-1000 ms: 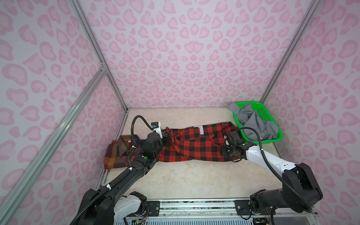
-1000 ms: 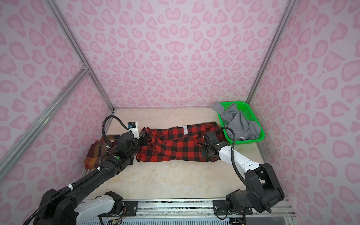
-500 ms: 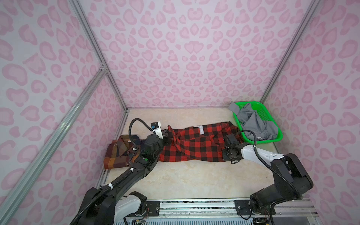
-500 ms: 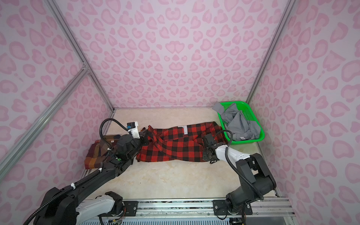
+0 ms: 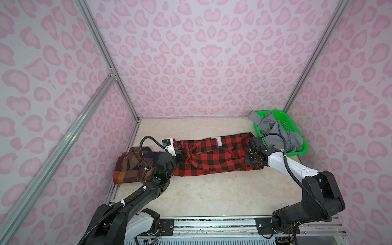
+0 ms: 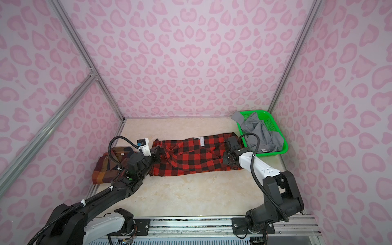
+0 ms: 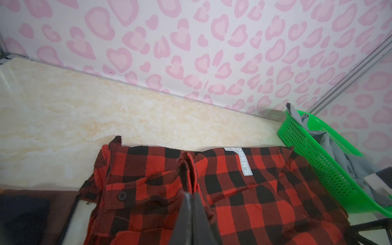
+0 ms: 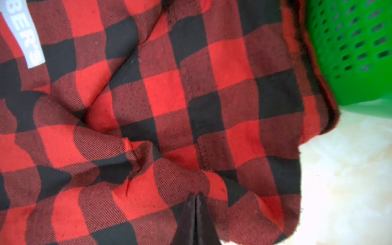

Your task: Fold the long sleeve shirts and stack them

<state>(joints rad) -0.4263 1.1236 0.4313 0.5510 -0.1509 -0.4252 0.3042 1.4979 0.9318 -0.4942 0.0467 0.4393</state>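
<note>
The standing fold of the flannel should next be pulled down and back, flat, and let go by my left gripper, because the flannel's end by the plaid shirt is below and back.
The red-and-black check flannel lies stretched across the table, its grey lettered label facing up. My left gripper is at the flannel's left end, shut on a raised ridge of the cloth. My right gripper is at its right end near the front hem, shut on puckered cloth. The brown-orange-navy plaid shirt lies folded at the left wall. The grey shirt is crumpled in the basket.
The green perforated basket stands at the back right corner, touching the flannel's right end. Pink patterned walls close in three sides. Bare marble tabletop stretches in front of the flannel.
My right gripper has shut on the flannel's right end, and its arm has shifted a little. The left gripper stays shut at the left end.
</note>
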